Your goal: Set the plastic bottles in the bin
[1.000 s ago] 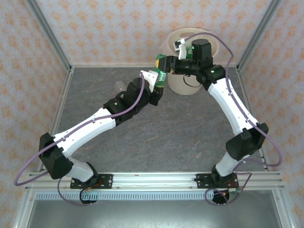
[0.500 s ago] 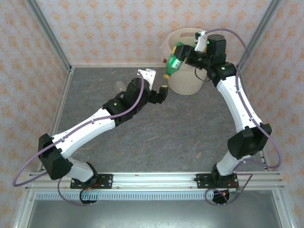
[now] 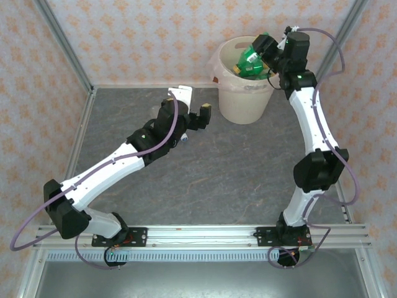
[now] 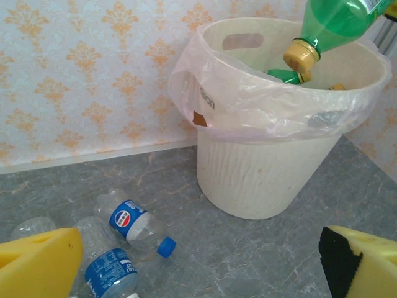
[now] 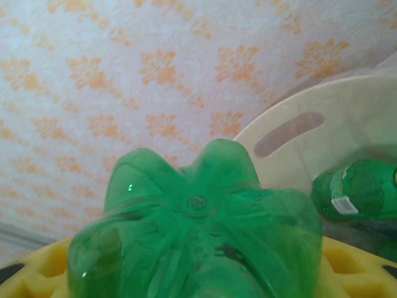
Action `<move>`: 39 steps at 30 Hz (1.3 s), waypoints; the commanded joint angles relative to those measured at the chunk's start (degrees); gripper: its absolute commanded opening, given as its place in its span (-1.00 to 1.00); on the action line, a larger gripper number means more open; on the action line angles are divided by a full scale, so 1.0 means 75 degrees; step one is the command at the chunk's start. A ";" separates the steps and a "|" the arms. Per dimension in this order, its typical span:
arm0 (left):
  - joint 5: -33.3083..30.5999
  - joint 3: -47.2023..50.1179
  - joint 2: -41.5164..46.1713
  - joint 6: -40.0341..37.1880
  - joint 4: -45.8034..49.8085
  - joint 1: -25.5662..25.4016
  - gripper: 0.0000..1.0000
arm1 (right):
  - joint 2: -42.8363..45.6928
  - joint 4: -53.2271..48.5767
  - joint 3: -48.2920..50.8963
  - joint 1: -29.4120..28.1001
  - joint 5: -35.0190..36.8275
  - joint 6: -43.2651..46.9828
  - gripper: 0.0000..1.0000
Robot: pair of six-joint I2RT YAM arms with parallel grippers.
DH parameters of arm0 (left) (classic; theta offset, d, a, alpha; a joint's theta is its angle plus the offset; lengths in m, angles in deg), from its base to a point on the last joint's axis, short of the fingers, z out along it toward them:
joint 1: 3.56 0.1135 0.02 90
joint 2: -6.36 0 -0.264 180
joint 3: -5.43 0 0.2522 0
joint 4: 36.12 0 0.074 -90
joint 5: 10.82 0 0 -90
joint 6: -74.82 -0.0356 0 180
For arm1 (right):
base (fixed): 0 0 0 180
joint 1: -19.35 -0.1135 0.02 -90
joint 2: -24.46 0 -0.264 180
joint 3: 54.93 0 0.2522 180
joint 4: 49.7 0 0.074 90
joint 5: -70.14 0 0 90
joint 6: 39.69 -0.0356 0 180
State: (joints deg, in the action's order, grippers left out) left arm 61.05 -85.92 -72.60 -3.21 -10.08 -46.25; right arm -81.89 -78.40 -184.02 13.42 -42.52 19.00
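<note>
The green bottle has its yellow cap (image 4: 301,53) pointing down into the cream-white bin, so next I will ease my right gripper slightly outward over the bin's opening and let the bottle go.
My right gripper (image 3: 268,54) is shut on a green plastic bottle (image 3: 251,62) and holds it tilted, cap down, over the mouth of the cream-white bin (image 3: 245,108). In the right wrist view the bottle's base (image 5: 198,230) sits between the yellow pads (image 5: 356,264). Another green bottle (image 5: 353,189) lies inside the bin (image 5: 291,118). My left gripper (image 3: 193,105) is open and holds nothing, left of the bin. Below it, two clear bottles with blue labels (image 4: 130,223) (image 4: 108,273) lie on the table. The held bottle's yellow cap (image 4: 301,53) hangs above the bin rim (image 4: 248,93).
A thin clear bag liner (image 4: 205,81) drapes over the bin's rim. A third clear bottle (image 4: 28,226) lies close to my left gripper. The grey table (image 3: 211,180) is enclosed by patterned walls and metal frame posts (image 3: 62,43).
The left gripper opened, let go of the green bottle and drew back to the left. The right arm carried the bottle up from beside the bin to above its mouth.
</note>
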 commanded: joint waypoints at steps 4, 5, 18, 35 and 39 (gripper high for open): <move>-0.0273 0.0171 0.0533 0.0308 0.0180 0.0154 0.98 | -0.1066 0.0386 -0.1285 0.0053 0.0654 -0.0608 0.08; -0.0287 0.0194 0.0558 0.0325 0.0207 0.0167 0.98 | -0.1279 0.0286 -0.1596 0.0056 0.0674 -0.0635 0.09; -0.0342 0.0371 0.0800 0.0695 0.0414 0.0556 0.98 | -0.2631 -0.0336 -0.3572 0.0041 0.0163 -0.0739 0.99; 0.0199 0.0776 0.0218 0.2274 0.0775 0.1728 0.98 | -0.0709 -0.0803 -0.2354 -0.0005 0.0112 0.0194 0.99; 0.0766 0.1204 0.0097 0.3031 0.0763 0.2315 0.93 | 0.0040 -0.0782 -0.1581 -0.0081 0.0106 0.0515 0.99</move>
State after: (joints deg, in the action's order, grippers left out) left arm 63.08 -78.79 -71.13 13.57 -6.26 -30.84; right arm -86.04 -84.54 -198.79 13.31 -40.90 19.59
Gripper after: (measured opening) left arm 0.975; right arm 0.996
